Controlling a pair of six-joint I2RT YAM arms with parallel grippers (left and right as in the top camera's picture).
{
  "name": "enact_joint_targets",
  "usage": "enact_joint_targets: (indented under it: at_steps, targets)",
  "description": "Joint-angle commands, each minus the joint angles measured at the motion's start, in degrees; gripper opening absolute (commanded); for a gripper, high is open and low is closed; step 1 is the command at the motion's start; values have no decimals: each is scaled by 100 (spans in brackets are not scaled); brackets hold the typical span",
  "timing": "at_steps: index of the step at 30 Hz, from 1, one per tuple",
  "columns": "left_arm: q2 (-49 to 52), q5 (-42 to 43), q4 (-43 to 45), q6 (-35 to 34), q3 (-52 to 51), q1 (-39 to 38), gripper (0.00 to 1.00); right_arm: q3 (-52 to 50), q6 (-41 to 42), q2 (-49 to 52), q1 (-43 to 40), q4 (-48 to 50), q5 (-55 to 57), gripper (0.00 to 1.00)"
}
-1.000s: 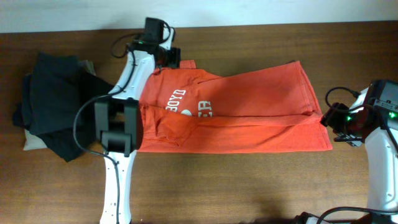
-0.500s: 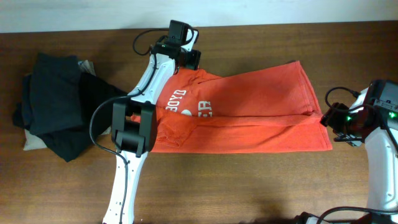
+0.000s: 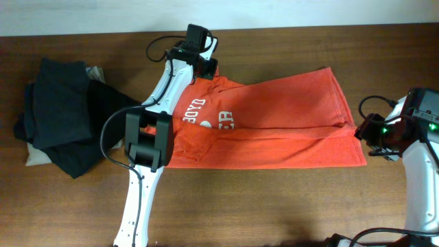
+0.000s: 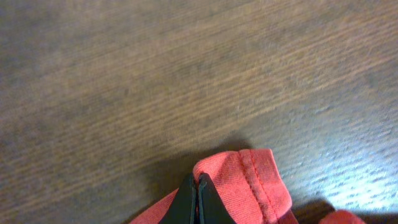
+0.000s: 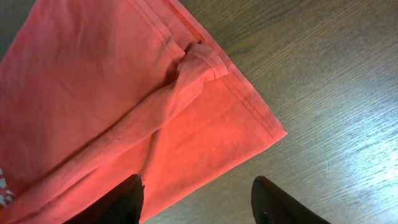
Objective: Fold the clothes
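The left gripper pinches one far corner, so the robot's open right gripper will travel outward along the hemmed end and down onto the shirt's other far corner.
The clothes are a red-orange T-shirt (image 3: 274, 123) with white lettering, lying spread across the middle of the table and folded lengthwise. My left gripper (image 3: 208, 71) is at the shirt's far left corner, by the back of the table. In the left wrist view this gripper (image 4: 198, 186) is shut, with a hemmed fold of the red cloth (image 4: 249, 180) bunched up around its tips. My right gripper (image 3: 367, 140) hovers at the shirt's right end. Seen from the right wrist, it (image 5: 199, 202) stands open over the hem corner (image 5: 249, 118), touching nothing.
A pile of black garments (image 3: 62, 116) lies at the left of the table on a beige cloth (image 3: 34, 159). The brown wooden table (image 3: 274, 206) ends at a pale wall along the top of the overhead view.
My left arm swung right along the back edge, while the shirt's left end lay still. Its jaws then closed on the cloth edge. The right arm has stayed in place.
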Motion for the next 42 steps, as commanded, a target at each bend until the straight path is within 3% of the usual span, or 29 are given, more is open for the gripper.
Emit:
enact_joint_targets:
  at_steps: [1, 7, 10, 13, 15, 20, 25, 29, 33, 34, 36, 41, 42]
  targets:
    - [173, 44, -2, -232, 531, -7, 0, 52, -2, 26, -22, 146, -11, 54]
    - [173, -267, -247, -507, 960, 15, 0, 52, -13, 127, 70, 378, -11, 50]
    - [162, -387, -579, -817, 970, 125, 0, 59, -393, 422, 595, 817, -31, 50]
    - [-7, -201, -938, -1097, 973, 363, 0, 470, -787, 1436, 1287, 1628, -11, 58]
    - [-131, -87, -1008, -1235, 975, 505, 0, 813, -1123, 2304, 1585, 2669, 358, 62]
    - [-131, -20, -1272, -1222, 973, 553, 0, 1266, -1121, 3641, 1617, 4572, 472, 63]
    - [-131, -22, -1460, -1222, 973, 568, 0, 2232, -1121, 4664, 1615, 4811, 839, 63]
    - [-131, -22, -1482, -1222, 973, 568, 0, 2435, -1123, 5007, 1596, 5073, 946, 61]
    - [-131, -22, -1484, -1222, 973, 568, 0, 2444, -1123, 5233, 1578, 5233, 942, 53]
    - [-131, -22, -1484, -1222, 973, 568, 0, 2444, -1121, 5259, 1578, 5278, 942, 45]
    - [-131, -22, -1484, -1222, 973, 568, 0, 2444, -1121, 5259, 1578, 5272, 951, 8]
    - [-339, -149, -1834, -1224, 981, 774, 0, 2826, -1117, 5069, 1508, 4194, 1840, 4]
    - [-527, 157, -2020, -1231, 981, 929, 0, 2944, -1093, 4865, 1427, 3926, 1840, 4]
